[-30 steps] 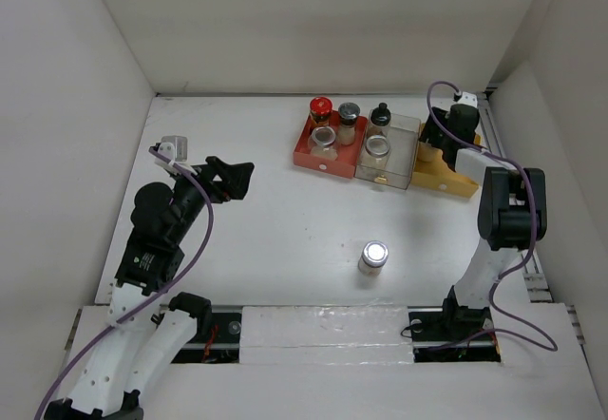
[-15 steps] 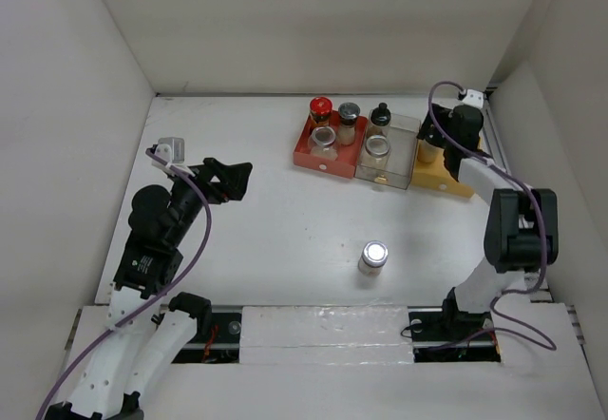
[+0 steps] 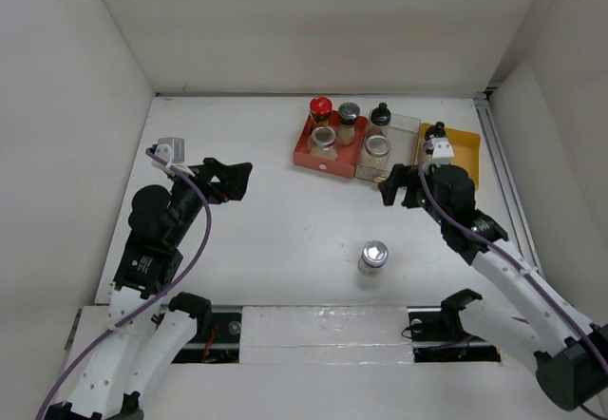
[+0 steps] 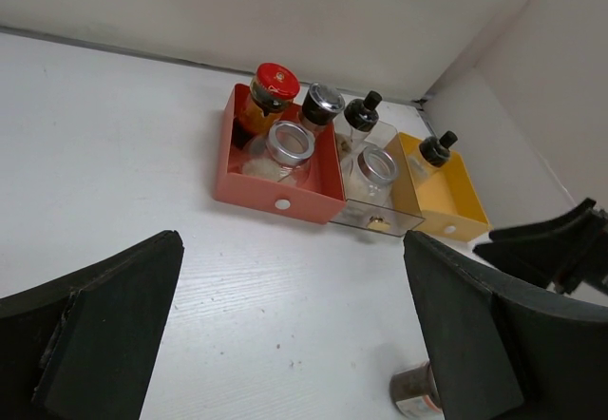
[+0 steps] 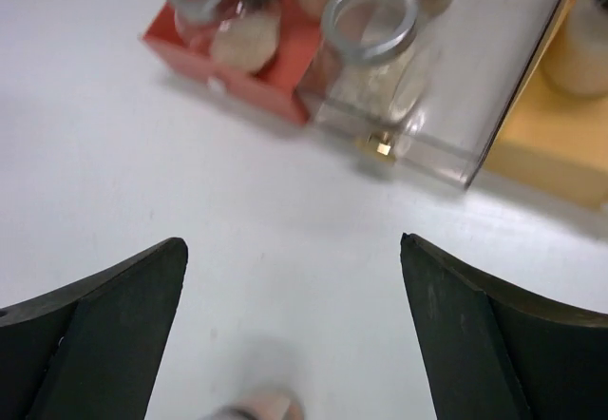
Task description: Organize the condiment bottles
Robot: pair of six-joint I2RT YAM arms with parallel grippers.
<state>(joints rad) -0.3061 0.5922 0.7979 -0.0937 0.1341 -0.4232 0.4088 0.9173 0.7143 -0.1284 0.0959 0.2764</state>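
I will next move my right gripper back toward my base and down over the lid of one silver-lidded jar (image 3: 374, 254) (image 5: 261, 407), then close it, because the jar is still outside the trays.
The red tray (image 3: 306, 154) holds a dark bottle with a red cap (image 3: 320, 109), a dark-lidded jar (image 3: 349, 113) and a clear jar with a silver lid (image 3: 325, 138). The clear tray (image 3: 404, 159) holds a black-capped bottle (image 3: 381, 114) and a silver-lidded jar (image 3: 378, 146). A pale black-capped bottle (image 4: 434, 150) stands in the yellow tray (image 3: 464, 144). One silver-lidded jar (image 3: 373, 255) stands alone on the table, blurred in the right wrist view (image 5: 261, 409). My right gripper (image 3: 397, 190) is open and empty in front of the clear tray. My left gripper (image 3: 233, 178) is open and empty at the left.
White walls enclose the table on the left, back and right. A metal rail (image 3: 503, 182) runs along the right edge. The three trays stand side by side at the back right, also seen in the left wrist view (image 4: 285, 187).
My right gripper has drawn back from the yellow tray, towards the front and left, and now hangs before the clear tray. The black-capped bottle stays in the yellow tray. The left arm has not moved.
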